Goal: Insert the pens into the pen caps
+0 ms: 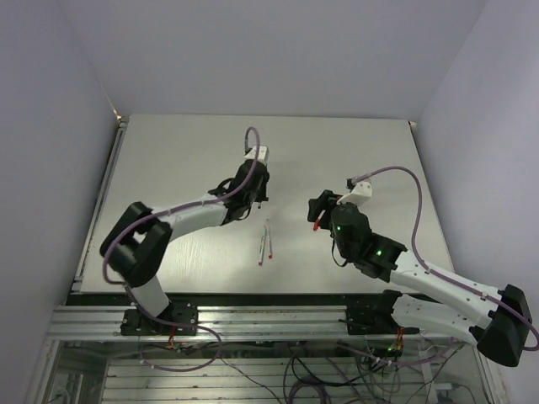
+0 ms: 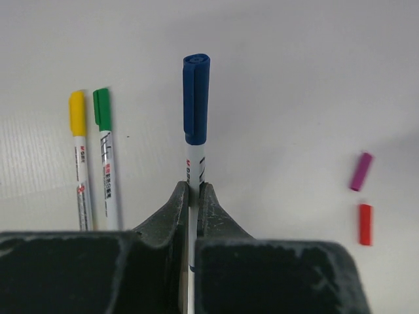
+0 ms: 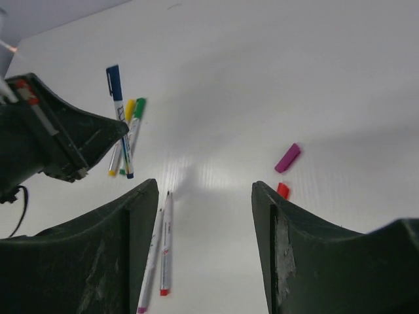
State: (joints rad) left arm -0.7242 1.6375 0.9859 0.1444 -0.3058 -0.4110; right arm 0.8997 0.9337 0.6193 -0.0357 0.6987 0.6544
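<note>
The blue pen's body goes down onto the table beside the green-capped pen next with my left gripper, since the blue pen (image 2: 196, 140) already wears its cap.
My left gripper (image 2: 194, 190) is shut on the barrel of a blue pen (image 2: 196, 140) that wears its blue cap (image 2: 196, 98) and is held above the table. Yellow-capped (image 2: 78, 157) and green-capped (image 2: 105, 157) pens lie side by side to its left. A loose purple cap (image 2: 361, 171) and a loose red cap (image 2: 365, 224) lie to its right. My right gripper (image 3: 205, 186) is open and empty above the table. Two uncapped pens, one purple-ended (image 3: 149, 261) and one red-ended (image 3: 165, 242), lie by its left finger. The purple cap (image 3: 287, 157) and red cap (image 3: 283, 190) lie by its right finger.
In the top view the left gripper (image 1: 253, 198) and the right gripper (image 1: 318, 210) hover mid-table, with the two uncapped pens (image 1: 266, 242) between them, nearer the front. The white table (image 1: 185, 151) has raised edges at left and back.
</note>
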